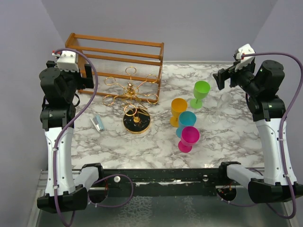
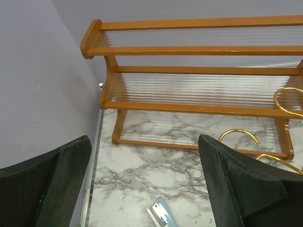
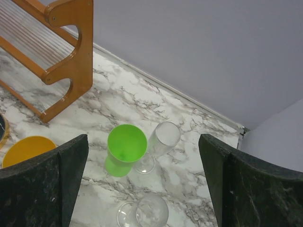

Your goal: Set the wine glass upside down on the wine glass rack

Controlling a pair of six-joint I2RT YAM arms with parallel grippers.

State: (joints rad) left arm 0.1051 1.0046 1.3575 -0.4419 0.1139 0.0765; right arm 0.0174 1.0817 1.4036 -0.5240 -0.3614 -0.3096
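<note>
The right gripper tips downward next and comes down astride the wine glass's rim, on the rim's edge away from the goblets. That wine glass stands below its fingers.
The wine glass rack (image 1: 130, 92) is a gold wire stand with looped arms on a round black base (image 1: 137, 122), left of the table's middle; three of its loops (image 2: 239, 136) show in the left wrist view. A clear round-bowled wine glass (image 3: 152, 213) (image 1: 213, 115) stands upright at the right. Beside it is a taller, narrower clear glass (image 3: 163, 141) (image 1: 226, 98). My right gripper (image 3: 143, 139) (image 1: 222, 78) hangs open high above both, holding nothing. My left gripper (image 2: 144, 156) (image 1: 90, 76) is open and empty, raised at the far left near the wooden frame.
An orange-brown wooden rail frame (image 1: 118, 56) (image 2: 199, 71) stands at the back left. Green (image 1: 200, 92) (image 3: 126, 144), orange (image 1: 178, 109), teal (image 1: 187, 121) and pink (image 1: 189, 138) goblets stand upright between rack and clear glasses. A small blue-silver object (image 1: 97, 123) (image 2: 161, 215) lies left of the rack's base.
</note>
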